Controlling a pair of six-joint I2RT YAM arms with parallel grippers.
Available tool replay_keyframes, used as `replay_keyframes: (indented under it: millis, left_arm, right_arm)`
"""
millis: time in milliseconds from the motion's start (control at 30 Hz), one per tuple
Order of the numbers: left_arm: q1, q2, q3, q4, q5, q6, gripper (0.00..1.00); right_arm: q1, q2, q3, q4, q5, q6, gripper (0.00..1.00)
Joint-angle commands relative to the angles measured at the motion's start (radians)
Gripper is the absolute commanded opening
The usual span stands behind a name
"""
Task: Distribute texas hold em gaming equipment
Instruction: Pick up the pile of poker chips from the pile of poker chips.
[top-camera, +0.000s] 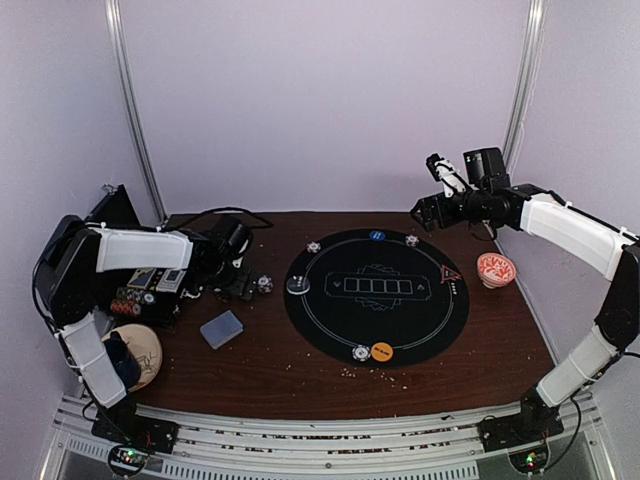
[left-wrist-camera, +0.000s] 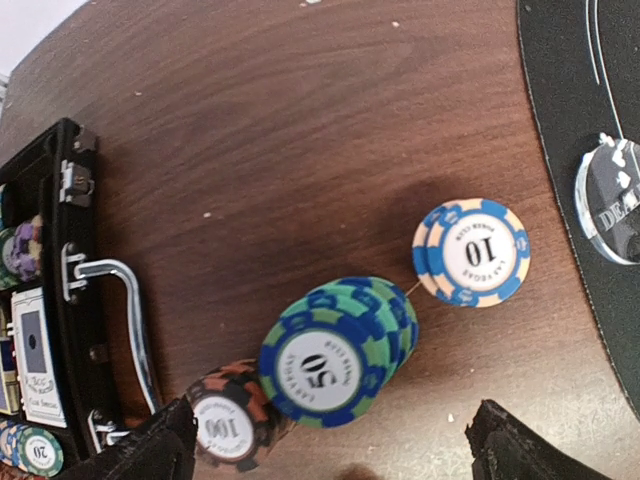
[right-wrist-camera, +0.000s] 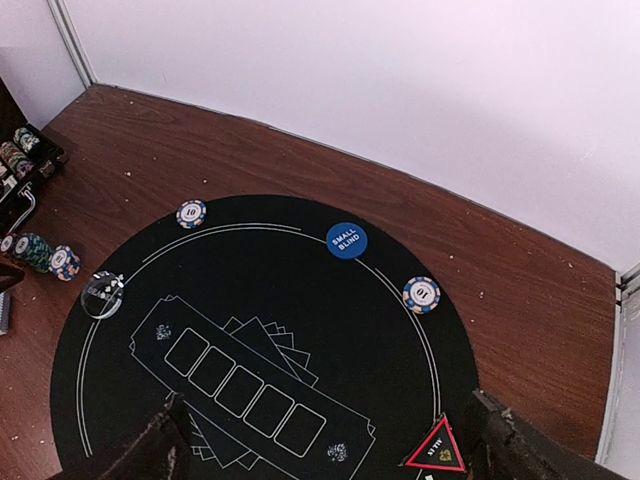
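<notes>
My left gripper will move gently outward and down onto the top chip of the blue-green stack (left-wrist-camera: 335, 355), because that chip is already between its open fingers in the wrist view.
The left gripper (left-wrist-camera: 325, 462) is open, low over the wood, its fingertips either side of three chip stacks. These are a blue-green "50" stack (left-wrist-camera: 335, 355), a dark-orange "100" stack (left-wrist-camera: 228, 422) and blue-white "10" chips (left-wrist-camera: 471, 252). In the top view it (top-camera: 247, 285) sits by those chips (top-camera: 264, 284). The right gripper (right-wrist-camera: 335, 455) is open and empty, high over the mat's far side (top-camera: 425, 212). On the mat lie a blue disc (right-wrist-camera: 346, 240), two "10" chips (right-wrist-camera: 191, 213) (right-wrist-camera: 421, 294), a red triangle (right-wrist-camera: 437, 450), an orange disc (top-camera: 382, 351) and another chip (top-camera: 361, 352). The grey-blue card deck (top-camera: 221, 328) lies on the wood.
The black mat (top-camera: 330, 330) fills the table's middle, with a clear dealer button (top-camera: 298, 284) on its left rim. An open black chip case (top-camera: 150, 290) stands at the left. A red-and-white bowl (top-camera: 496, 268) sits right of the mat. A round wooden disc (top-camera: 140, 352) lies front left.
</notes>
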Motion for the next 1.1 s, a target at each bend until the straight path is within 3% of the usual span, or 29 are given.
replay_keyframes:
  millis: [0, 1067]
  left_arm:
    - [0.005, 0.04, 0.076, -0.01, 0.042, 0.025, 0.98]
    - [0.091, 0.096, 0.107, 0.038, 0.179, 0.053, 0.8]
  right_arm:
    - [-0.004, -0.038, -0.008, 0.002, -0.02, 0.015, 0.95]
    - [-0.005, -0.041, -0.013, 0.006, -0.024, 0.017, 0.95]
